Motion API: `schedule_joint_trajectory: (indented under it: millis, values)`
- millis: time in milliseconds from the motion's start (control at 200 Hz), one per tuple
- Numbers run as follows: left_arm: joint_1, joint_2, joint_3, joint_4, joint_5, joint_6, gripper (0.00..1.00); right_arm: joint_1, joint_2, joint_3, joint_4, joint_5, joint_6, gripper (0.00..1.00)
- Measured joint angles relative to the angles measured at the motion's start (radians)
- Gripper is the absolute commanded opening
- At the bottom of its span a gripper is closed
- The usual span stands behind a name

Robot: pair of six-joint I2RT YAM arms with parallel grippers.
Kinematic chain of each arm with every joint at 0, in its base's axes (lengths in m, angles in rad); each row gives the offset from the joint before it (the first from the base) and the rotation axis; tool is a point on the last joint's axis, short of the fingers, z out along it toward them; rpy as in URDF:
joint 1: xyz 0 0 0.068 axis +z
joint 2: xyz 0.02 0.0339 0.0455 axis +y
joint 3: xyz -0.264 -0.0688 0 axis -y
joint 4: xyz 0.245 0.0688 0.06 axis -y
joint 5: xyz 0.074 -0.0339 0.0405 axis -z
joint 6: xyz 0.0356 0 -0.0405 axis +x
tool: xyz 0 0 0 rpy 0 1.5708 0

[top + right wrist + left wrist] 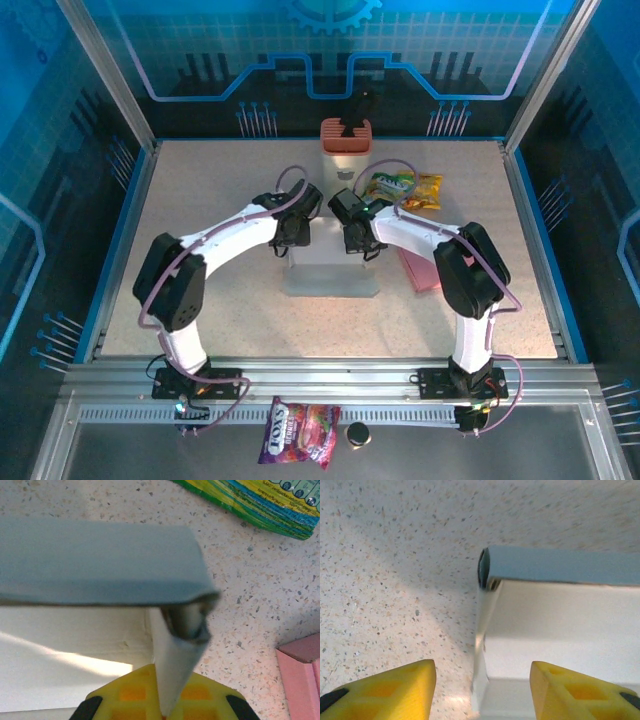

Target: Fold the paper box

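My right gripper turns and draws the white side of the box back toward bare tabletop next, swinging the curled far edge around, then releases the box.
The paper box (330, 268) is pale, partly folded, and lies mid-table between both arms. My left gripper (292, 236) is at the box's far left corner. In the left wrist view it (482, 692) is open, its yellow fingers (385, 690) straddling the box's upright left wall (482, 645) without touching it. The grey-blue back flap (560, 565) curls over the white inside. My right gripper (356, 240) is at the far right corner. In the right wrist view it (166, 709) is shut on the box's right side wall (175, 665), under the curled back flap (100, 560).
A pink box (418, 268) lies right of the paper box, also seen as (302, 675). Green and yellow snack bags (402, 188) lie behind the right gripper. An orange holder (346, 136) stands at the back. A candy bag (300, 432) and black knob (357, 434) rest on the front rail.
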Motion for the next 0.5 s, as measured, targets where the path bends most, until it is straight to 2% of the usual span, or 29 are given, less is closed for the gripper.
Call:
schedule_joint_trajectory:
  millis: [260,500]
  values:
    - [0.039,-0.159,0.000,-0.001,0.068,-0.020,0.54,-0.024,0.076,0.113,-0.142,-0.006,0.110,0.00]
    - [0.134,-0.266,0.000,-0.028,0.112,-0.018,0.53,-0.090,0.095,0.148,-0.290,-0.106,0.329,0.00]
